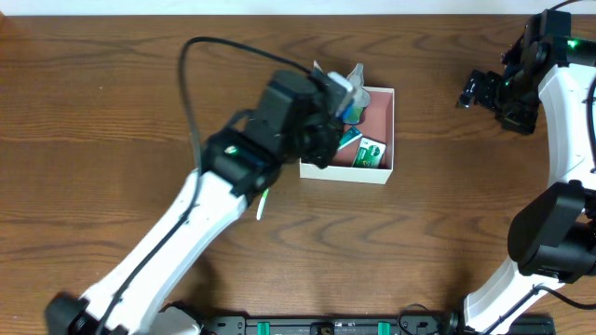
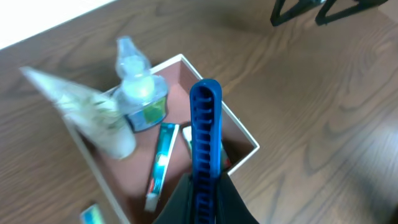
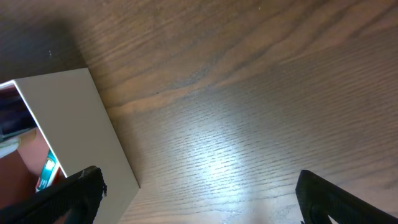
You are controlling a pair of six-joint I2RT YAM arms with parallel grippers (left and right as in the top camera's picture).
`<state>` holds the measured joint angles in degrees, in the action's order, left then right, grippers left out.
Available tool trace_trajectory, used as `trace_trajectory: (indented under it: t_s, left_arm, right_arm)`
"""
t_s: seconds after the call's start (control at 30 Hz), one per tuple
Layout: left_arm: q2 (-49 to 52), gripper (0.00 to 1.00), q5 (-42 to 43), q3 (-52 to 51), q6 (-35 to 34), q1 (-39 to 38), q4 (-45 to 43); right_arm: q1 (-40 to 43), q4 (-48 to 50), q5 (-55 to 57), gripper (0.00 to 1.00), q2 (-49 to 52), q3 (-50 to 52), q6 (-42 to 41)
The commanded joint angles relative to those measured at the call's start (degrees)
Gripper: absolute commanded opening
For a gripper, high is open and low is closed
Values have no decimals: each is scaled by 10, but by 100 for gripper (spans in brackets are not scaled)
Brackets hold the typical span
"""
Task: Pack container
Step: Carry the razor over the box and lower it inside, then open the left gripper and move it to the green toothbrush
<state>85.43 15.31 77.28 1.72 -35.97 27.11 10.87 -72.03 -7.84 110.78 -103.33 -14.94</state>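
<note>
The robot should next use its left gripper to lower the comb-like piece [image 2: 204, 134] into the container, onto its bottom between teal tube and green packet [image 2: 177, 159], and let it go, since a bare part of the bottom shows there.
The container [image 1: 392, 126] is a square white-walled box with a pink-brown inside, at the table's centre back. My left gripper [image 1: 331, 113] hovers over its left side, shut on a blue ridged comb-like piece [image 2: 204, 134] that points down into the container [image 2: 244, 132]. Inside lie a clear bottle with a blue label [image 2: 140, 94], a white tube [image 2: 87, 113], a teal toothpaste tube [image 2: 160, 163] and a green packet [image 1: 371, 154]. My right gripper [image 1: 475, 91] is open and empty, well to the right of the box; its view shows the box's white outer wall [image 3: 81, 118] at the left edge.
A small pale green-and-white item [image 1: 262, 203] lies on the wood just left of the box, partly under my left arm; a teal item also shows in the left wrist view [image 2: 93, 214]. Bare wooden table surrounds the box. The right arm's base stands at the front edge, right of centre.
</note>
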Motion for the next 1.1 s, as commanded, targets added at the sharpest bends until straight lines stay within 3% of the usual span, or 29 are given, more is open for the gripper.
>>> trace_trajectory:
  t_s: [0.0,0.3,0.4,0.57,0.73,0.97,1.07]
  left_arm:
    - [46,7,5,5,-1,-5,-20]
    - [134,7,5,5,-16,-5,-54]
    - [151,15,5,5,-16,-5,-57]
    - [165,16,-16,5,-16,-4,-66]
    - [165,40,-17,5,-16,-4,-72]
    - [149,51,-14,5,-16,-4,-71]
    - [116,67,-14,10,-16,-4,-70]
  right_arm:
    - [4,0,3,99,2,-3,-7]
    - [4,0,3,99,2,-3,-7]
    - [4,0,3,99,2,-3,-7]
    - [4,0,3,99,2,-3,-7]
    - [4,0,3,99,2,-3,-7]
    - [4,0,3,99,2,-3,-7]
    - [4,0,3,99,2,-3,-7]
